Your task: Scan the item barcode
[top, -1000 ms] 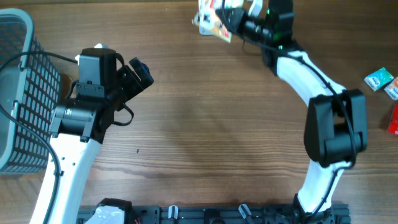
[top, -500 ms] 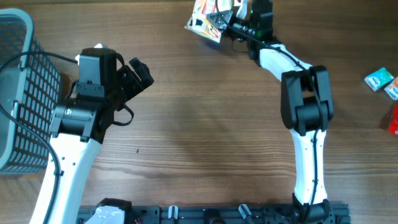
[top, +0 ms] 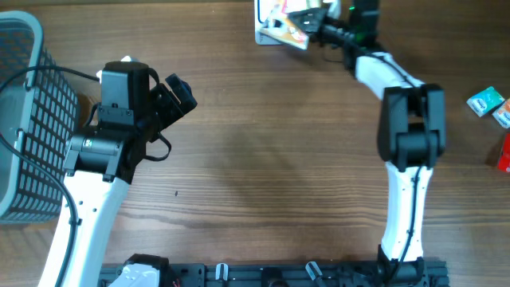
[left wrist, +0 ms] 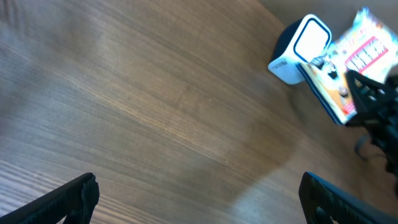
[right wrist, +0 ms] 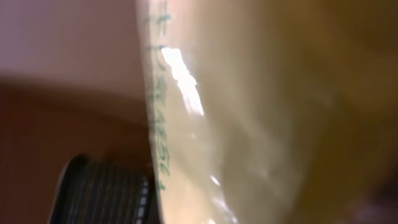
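My right gripper will next move the packet [top: 285, 28] it is holding from the scanner to the right in the overhead view. It will let go of it beside the teal box, where other items lie.
The item is a glossy snack packet [top: 285, 28] with red lettering, and my right gripper [top: 313, 19] is shut on it at the far edge of the table. In the left wrist view the packet [left wrist: 356, 59] stands right against a white-and-black barcode scanner [left wrist: 300, 48]. It fills the right wrist view as a yellowish film with green print [right wrist: 249, 112], hiding my right fingers. My left gripper [top: 174, 97] hovers open over bare wood at the left, its gripper [left wrist: 208, 202] showing nothing between the fingertips.
A grey plastic basket [top: 20, 119] stands at the left edge. Small teal and white boxes [top: 486, 101] and a red item [top: 504, 151] lie at the right edge. A dark ribbed part [right wrist: 99, 193] sits low in the right wrist view.
The right arm swung left and then back right, carrying the packet a little right and closer to the far edge. The left arm has not moved.
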You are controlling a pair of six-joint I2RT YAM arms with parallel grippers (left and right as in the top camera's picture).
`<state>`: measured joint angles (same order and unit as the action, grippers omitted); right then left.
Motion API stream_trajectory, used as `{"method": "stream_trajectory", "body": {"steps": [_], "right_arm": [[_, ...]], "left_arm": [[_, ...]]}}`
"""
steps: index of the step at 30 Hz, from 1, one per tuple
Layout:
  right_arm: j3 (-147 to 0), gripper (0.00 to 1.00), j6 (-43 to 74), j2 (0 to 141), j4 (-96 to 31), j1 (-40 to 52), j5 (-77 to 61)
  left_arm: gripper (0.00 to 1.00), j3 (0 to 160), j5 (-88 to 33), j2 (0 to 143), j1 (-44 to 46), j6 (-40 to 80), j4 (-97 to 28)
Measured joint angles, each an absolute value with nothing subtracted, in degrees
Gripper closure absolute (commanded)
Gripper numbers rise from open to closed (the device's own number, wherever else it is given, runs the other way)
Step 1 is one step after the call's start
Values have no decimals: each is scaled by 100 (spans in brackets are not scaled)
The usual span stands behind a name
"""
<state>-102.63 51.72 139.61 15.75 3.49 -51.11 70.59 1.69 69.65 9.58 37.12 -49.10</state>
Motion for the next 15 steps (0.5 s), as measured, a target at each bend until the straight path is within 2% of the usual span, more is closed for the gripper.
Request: {"method": "stream_trajectory", "body": {"steps": [3, 6, 10, 15], "right_arm": [[-10245, 96, 4609, 13319, -565, -202, -4344], [-10278, 96, 4128, 12623, -2121, -753, -2991], [-10304, 96, 3673, 11869, -2856, -1662, -1706], [-10235, 96, 3299, 11712, -3369, -3114, -1415]], "left_arm": [[0, 7059, 172, 6965, 958, 3712, -4908], [0, 7059, 172, 6967, 958, 3712, -4917], [0, 7059, 169, 6967, 958, 3712, -4910], [0, 7059, 169, 6967, 958, 3712, -4910]]}}
